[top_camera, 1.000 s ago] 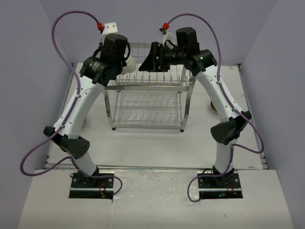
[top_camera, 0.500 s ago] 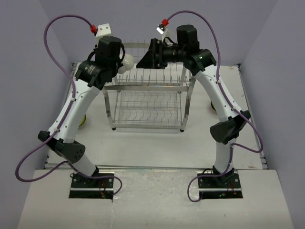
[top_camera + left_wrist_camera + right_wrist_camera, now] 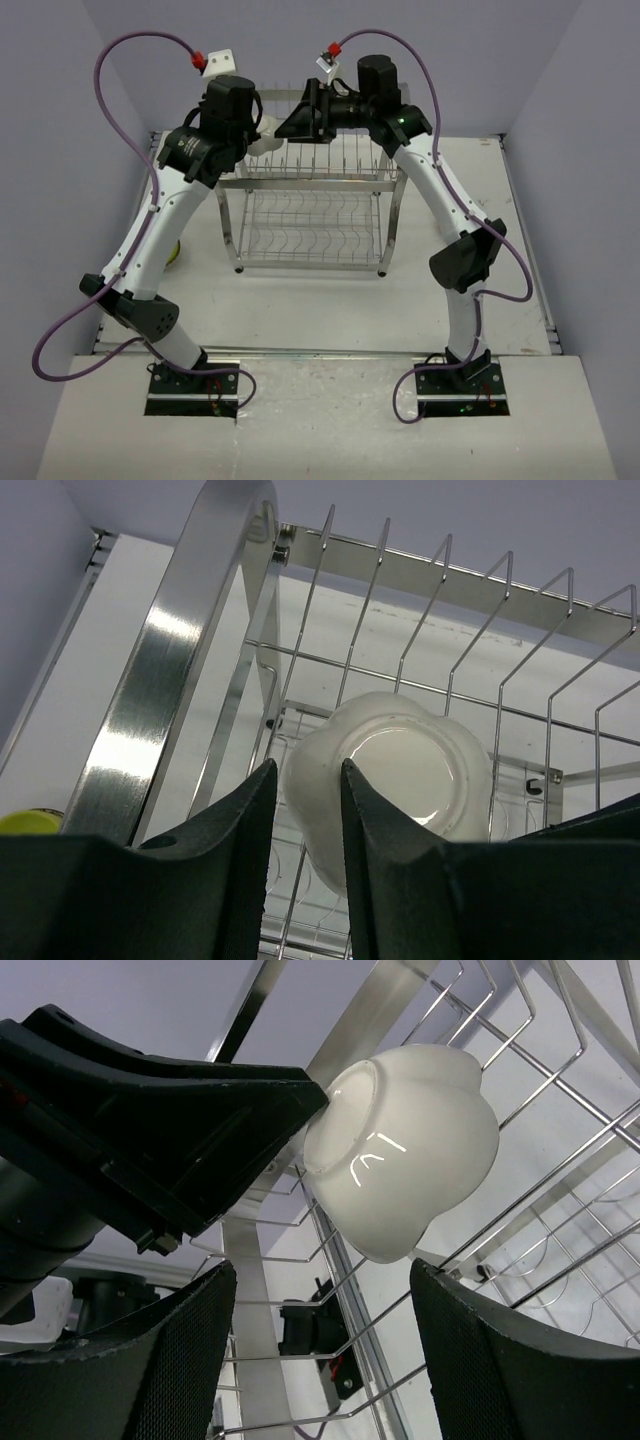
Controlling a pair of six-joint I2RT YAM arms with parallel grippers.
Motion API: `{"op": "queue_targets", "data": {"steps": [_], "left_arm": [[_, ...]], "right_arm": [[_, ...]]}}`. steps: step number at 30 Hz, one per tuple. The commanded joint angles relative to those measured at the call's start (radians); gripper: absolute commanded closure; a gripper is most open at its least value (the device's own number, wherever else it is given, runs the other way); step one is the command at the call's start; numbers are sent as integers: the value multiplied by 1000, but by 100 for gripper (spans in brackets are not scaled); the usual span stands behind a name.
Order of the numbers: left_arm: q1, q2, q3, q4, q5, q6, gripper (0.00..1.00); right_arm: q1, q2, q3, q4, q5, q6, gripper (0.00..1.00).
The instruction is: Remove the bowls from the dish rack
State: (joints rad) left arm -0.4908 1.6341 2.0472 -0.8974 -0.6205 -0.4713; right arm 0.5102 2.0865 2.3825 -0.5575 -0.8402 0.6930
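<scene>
I will next move my right gripper to the left in the top view onto the bowl's nearest rim (image 3: pixel 277 143) (image 3: pixel 393 1244) and close it, because the bowl hangs beyond its open fingers.
The white bowl (image 3: pixel 264 138) is at the top left corner of the chrome dish rack (image 3: pixel 310 215). In the left wrist view I see the bowl's underside (image 3: pixel 400 770); its left edge sits in the narrow gap of my left gripper (image 3: pixel 303 770), which is shut on it. My left gripper (image 3: pixel 252 130) is over that corner. My right gripper (image 3: pixel 298 118) is open just right of the bowl. In the right wrist view the bowl (image 3: pixel 410 1150) hangs just above the rack wires (image 3: pixel 560 1040), beyond my open right gripper (image 3: pixel 322 1270). No other bowl sits in the rack.
A lime green object (image 3: pixel 176 252) lies on the table left of the rack, half hidden by my left arm; it also shows in the left wrist view (image 3: pixel 30 820). The rack's shiny post (image 3: pixel 180 650) is close on my left gripper's left.
My left gripper shifted slightly left with the white bowl, then held still. My right gripper swung left along the rack's top toward the bowl.
</scene>
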Motion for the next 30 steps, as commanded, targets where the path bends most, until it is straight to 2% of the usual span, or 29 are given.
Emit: {"op": "queue_targets", "data": {"steps": [1, 19, 30], "left_arm": [[15, 1, -28, -78, -2, 14, 68], [41, -33, -88, -51, 16, 13, 71], [54, -34, -94, -43, 41, 10, 73]], "right_arm": [[5, 21, 27, 88, -51, 57, 29], [14, 23, 6, 53, -4, 22, 28], [27, 70, 53, 125, -89, 86, 29]]}}
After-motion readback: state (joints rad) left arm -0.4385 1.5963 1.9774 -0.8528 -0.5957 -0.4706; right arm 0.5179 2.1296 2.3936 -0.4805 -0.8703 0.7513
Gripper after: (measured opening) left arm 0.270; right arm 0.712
